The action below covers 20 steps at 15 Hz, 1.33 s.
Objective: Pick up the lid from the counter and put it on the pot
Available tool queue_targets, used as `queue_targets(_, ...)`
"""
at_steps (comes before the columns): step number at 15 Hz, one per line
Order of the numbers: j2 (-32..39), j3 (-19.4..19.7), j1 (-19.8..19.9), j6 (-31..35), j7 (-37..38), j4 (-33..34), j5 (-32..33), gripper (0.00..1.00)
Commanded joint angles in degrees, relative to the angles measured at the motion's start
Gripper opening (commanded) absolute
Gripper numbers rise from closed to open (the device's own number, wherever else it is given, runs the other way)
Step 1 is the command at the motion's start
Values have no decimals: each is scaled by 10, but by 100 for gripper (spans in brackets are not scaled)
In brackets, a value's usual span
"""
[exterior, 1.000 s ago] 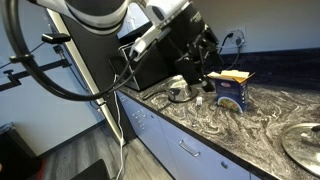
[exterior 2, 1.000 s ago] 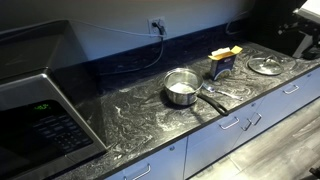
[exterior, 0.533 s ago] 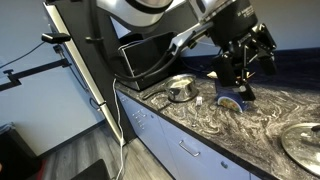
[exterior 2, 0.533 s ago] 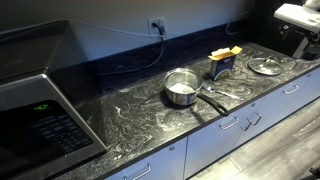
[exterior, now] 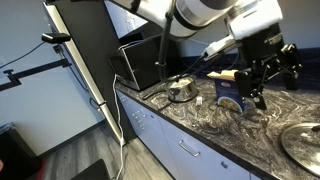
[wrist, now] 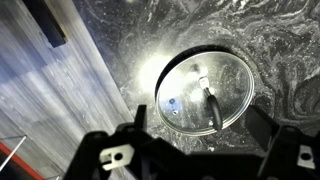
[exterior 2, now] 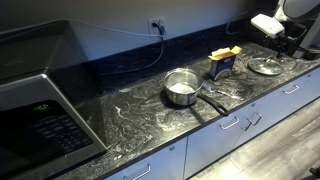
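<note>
My gripper lowers toward the lid next and settles its open fingers around the dark handle [exterior: 316, 128] [wrist: 214, 109], since this narrow bar runs lengthwise between them.
The lid [wrist: 205, 88] is a round see-through disc with a silver rim and a dark handle. It lies flat on the marbled counter, directly below my gripper [wrist: 200, 128] in the wrist view. The gripper is open and empty, with one dark finger [wrist: 138, 118] on each side of the lid, well above it. In both exterior views the lid [exterior: 304, 141] [exterior 2: 265, 66] lies at the counter's end and the gripper [exterior: 254, 98] [exterior 2: 284, 42] hangs in the air near it. The shiny steel pot [exterior: 180, 90] [exterior 2: 181, 88] stands uncovered further along the counter, its handle pointing toward the counter's front.
A blue and yellow box [exterior: 232, 92] [exterior 2: 223, 62] stands between pot and lid. A black microwave [exterior 2: 40, 110] [exterior: 140, 60] sits at the far end of the counter. A cable hangs from a wall socket [exterior 2: 157, 24]. The counter's front edge [wrist: 80, 110] and the floor show beside the lid.
The arm has swung away from the microwave and pot, past the box, toward the lid's end of the counter. Pot, box and lid have not moved.
</note>
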<state>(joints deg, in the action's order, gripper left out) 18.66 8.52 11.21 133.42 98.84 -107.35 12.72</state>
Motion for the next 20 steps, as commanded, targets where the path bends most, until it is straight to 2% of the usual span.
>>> queue_targets(1, 37, 22, 4, 43, -39, 30, -66, 100)
queue_targets(7, 75, 47, 10, 119, -138, 40, -107, 100)
queue_targets(11, 96, 60, 5, 113, -182, 52, -105, 100)
queue_targets(20, 133, 79, -1, 100, -216, 84, -102, 100)
